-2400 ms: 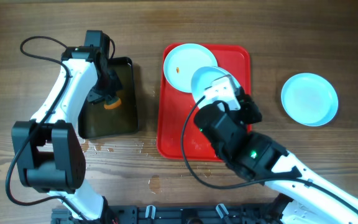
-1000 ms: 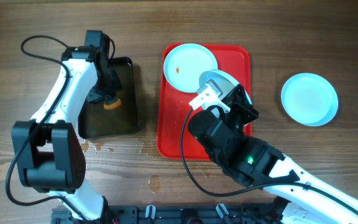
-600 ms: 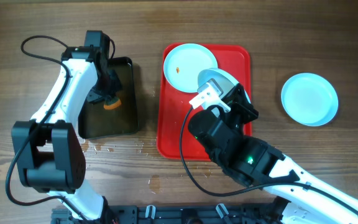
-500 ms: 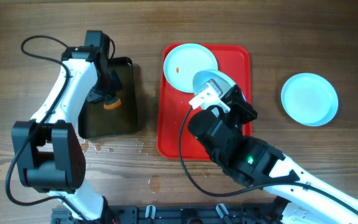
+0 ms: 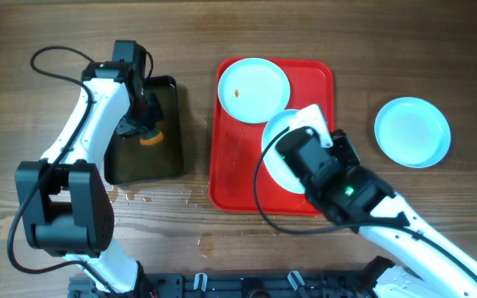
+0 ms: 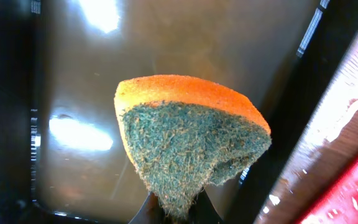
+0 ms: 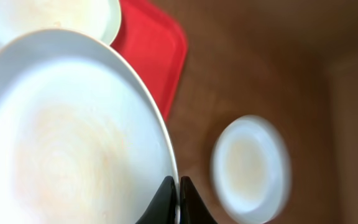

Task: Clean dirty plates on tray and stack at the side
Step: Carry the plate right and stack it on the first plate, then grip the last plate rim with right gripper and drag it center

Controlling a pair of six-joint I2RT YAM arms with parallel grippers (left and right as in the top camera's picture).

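My right gripper swings to the right in the overhead view next and lowers its plate onto the third plate [image 5: 412, 132] [image 7: 251, 168], since that one already lies off the tray.
My right gripper [image 7: 178, 190] is shut on the rim of a pale blue plate [image 7: 73, 124] and holds it above the red tray [image 5: 238, 165]. In the overhead view this plate [image 5: 276, 161] shows partly under the right arm. A second plate [image 5: 253, 88] with a small orange stain lies at the tray's far end. A third plate [image 5: 412, 131] lies on the table to the right. My left gripper [image 6: 178, 211] is shut on an orange and green sponge [image 6: 191, 143] over the black tray.
The black tray of water [image 5: 168, 91] stands left of the red tray, under the left gripper [image 5: 145, 132]. Water drops lie on the wooden table [image 5: 164, 199] in front of it. The right arm covers the red tray's near right corner.
My right gripper has swung right and toward the tray's near end with the plate, which now lies flatter. The left arm and sponge have barely moved.
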